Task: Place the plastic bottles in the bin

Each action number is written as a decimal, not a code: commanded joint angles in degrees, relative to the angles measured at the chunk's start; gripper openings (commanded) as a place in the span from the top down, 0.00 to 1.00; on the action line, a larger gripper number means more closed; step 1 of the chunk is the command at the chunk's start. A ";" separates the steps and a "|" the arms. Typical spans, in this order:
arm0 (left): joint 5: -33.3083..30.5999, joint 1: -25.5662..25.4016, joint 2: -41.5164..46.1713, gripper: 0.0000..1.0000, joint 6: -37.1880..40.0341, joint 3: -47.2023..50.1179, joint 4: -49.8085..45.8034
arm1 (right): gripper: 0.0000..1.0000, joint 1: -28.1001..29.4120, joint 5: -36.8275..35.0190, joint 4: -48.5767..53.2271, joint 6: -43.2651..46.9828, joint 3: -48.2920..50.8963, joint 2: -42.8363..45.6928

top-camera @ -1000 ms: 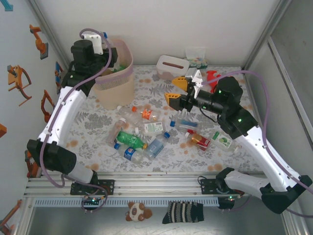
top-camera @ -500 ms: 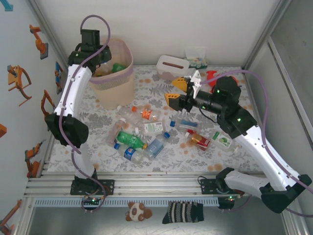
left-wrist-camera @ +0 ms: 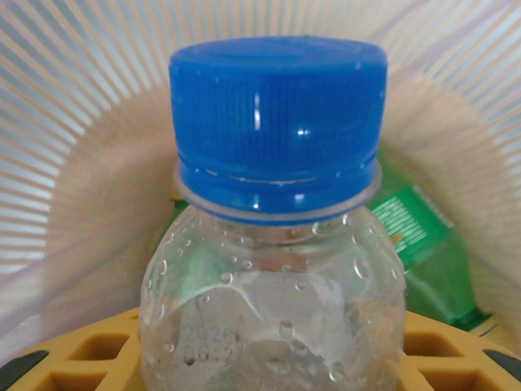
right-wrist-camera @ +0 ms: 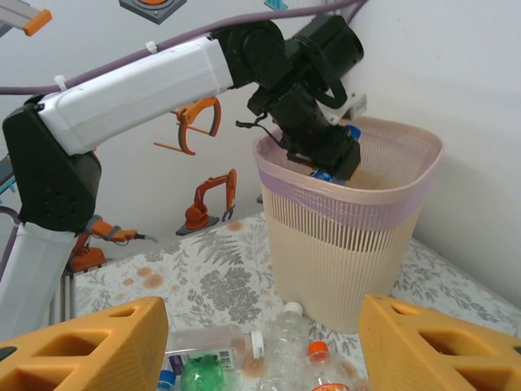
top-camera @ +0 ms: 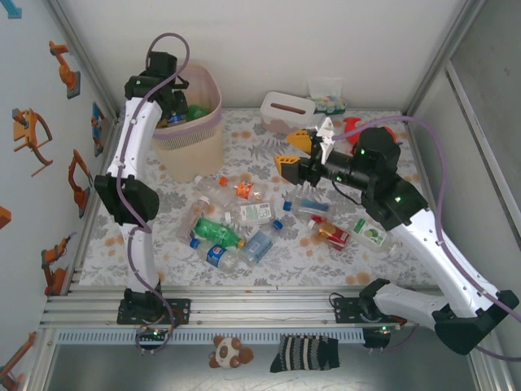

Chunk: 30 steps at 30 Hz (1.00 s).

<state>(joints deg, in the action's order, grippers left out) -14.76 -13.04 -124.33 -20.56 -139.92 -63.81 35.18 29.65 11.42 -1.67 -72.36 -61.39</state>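
The clear plastic bottle already hangs inside the bin's open rim, so my left gripper should next lower it deeper into the beige bin and release it.
My left gripper [top-camera: 172, 111] reaches down into the mouth of the beige bin [top-camera: 195, 142] and is shut on a clear plastic bottle with a blue cap [left-wrist-camera: 277, 122]. Its yellow fingers [left-wrist-camera: 73, 350] flank the bottle's shoulder. A green bottle [left-wrist-camera: 423, 244] lies inside the bin. Several more plastic bottles lie on the floral table, among them a green one [top-camera: 216, 230] and a red-labelled one [top-camera: 330, 235]. My right gripper [top-camera: 291, 151] hovers open above them with nothing between its fingers, facing the bin [right-wrist-camera: 350, 244].
A white tissue box [top-camera: 286, 110] and a red plush toy [top-camera: 352, 126] sit at the back of the table. Pictures of orange robot arms [right-wrist-camera: 207, 199] hang on the left wall. The bin stands in the back left corner.
My left gripper has come down into the bin's mouth with the bottle. The right arm has barely moved.
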 commanded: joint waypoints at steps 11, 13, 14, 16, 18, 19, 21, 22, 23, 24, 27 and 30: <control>4.77 2.23 -6.20 0.68 -1.17 -0.47 -5.96 | 0.38 0.33 -0.95 -1.11 -0.76 1.31 0.58; 5.26 2.40 -6.70 0.63 -1.47 -0.94 -6.23 | 0.38 0.33 -1.13 -0.90 -0.60 1.24 0.65; 5.52 2.48 -6.84 0.60 -1.50 -1.05 -6.32 | 0.38 0.33 -1.26 -0.68 -0.49 1.12 0.73; 5.78 2.49 -6.58 0.51 -1.43 -1.47 -6.24 | 0.38 0.33 -1.43 -0.44 -0.42 1.06 0.84; 5.80 2.49 -6.15 0.42 -1.16 -2.04 -6.24 | 0.38 0.33 -1.55 -0.22 -0.26 0.87 1.00; 5.72 2.49 -5.89 0.39 -1.07 -2.19 -6.24 | 0.38 0.37 -1.61 0.04 -0.21 0.71 1.00; 5.78 2.49 -5.00 0.35 -1.06 -2.45 -6.15 | 0.38 0.33 -1.78 0.68 0.08 0.24 0.92; 5.93 2.48 -4.63 0.33 -1.06 -2.55 -6.11 | 0.38 0.33 -1.94 0.86 0.22 0.12 0.92; 6.14 2.49 -4.04 0.32 -1.00 -2.58 -5.99 | 0.38 0.33 -2.05 1.04 0.28 -0.09 0.92; 6.36 2.49 -3.59 0.30 -1.07 -2.66 -5.89 | 0.38 0.33 -2.14 1.18 0.48 -0.06 0.92; 6.89 2.49 -2.13 0.29 -0.97 -2.78 -5.57 | 0.38 0.33 -2.61 1.49 0.78 -0.15 0.83; 7.29 2.48 -0.93 0.28 -0.87 -2.71 -5.53 | 0.38 0.33 -3.37 2.09 0.75 -0.42 0.83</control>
<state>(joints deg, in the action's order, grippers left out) -8.64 -10.79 -129.27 -21.26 -140.79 -68.40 35.18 27.66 13.21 -1.63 -71.31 -61.36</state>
